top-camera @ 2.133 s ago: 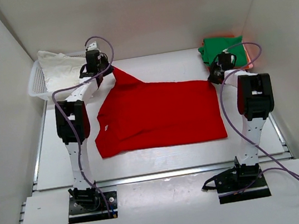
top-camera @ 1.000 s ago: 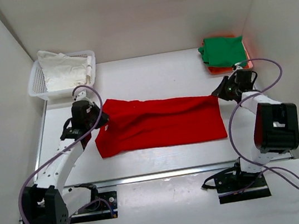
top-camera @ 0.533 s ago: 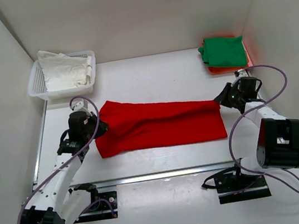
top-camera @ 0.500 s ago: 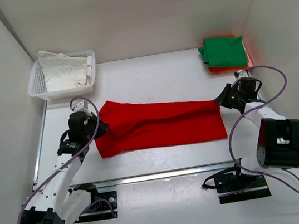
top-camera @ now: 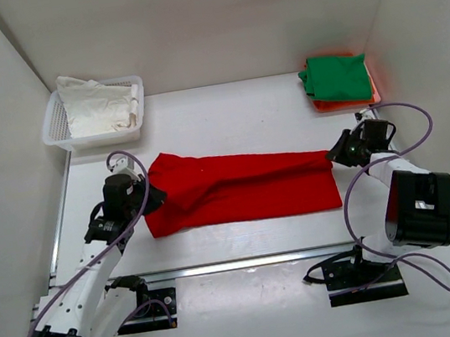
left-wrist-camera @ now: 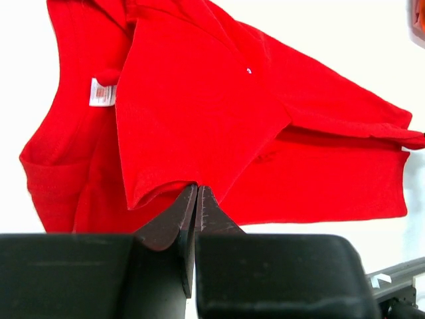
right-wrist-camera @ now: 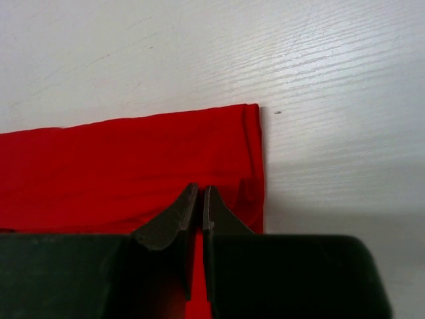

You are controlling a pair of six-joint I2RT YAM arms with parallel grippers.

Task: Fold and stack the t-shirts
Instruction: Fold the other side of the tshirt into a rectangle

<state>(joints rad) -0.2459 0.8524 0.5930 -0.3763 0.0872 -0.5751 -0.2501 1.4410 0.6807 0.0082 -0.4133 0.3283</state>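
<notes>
The left gripper will next move the folded edge it holds back over the near long side of the red t-shirt and let it go, because the layer beneath is still bare there.
The red t-shirt (top-camera: 245, 191) lies lengthwise across the middle of the table, its far part doubled over toward the near side. My left gripper (top-camera: 153, 198) is shut on the folded edge at its left end; in the left wrist view the gripper (left-wrist-camera: 197, 191) pinches the red cloth (left-wrist-camera: 199, 100) well away from the white neck label (left-wrist-camera: 101, 92). My right gripper (top-camera: 334, 155) is shut on the right end; the right wrist view shows the gripper (right-wrist-camera: 200, 193) closed on the red hem (right-wrist-camera: 133, 166). The green t-shirt (top-camera: 335, 76) lies folded on the orange one (top-camera: 373, 95) at the back right.
A white mesh basket (top-camera: 57, 130) with crumpled white cloth (top-camera: 97, 103) stands at the back left. White walls close in the table on three sides. A metal rail (top-camera: 247, 261) runs along the table's near edge, just behind the arm bases.
Both grippers have carried the shirt's far edge toward the near side, so the spread shirt is now a narrower folded band. Both arms have swung nearer.
</notes>
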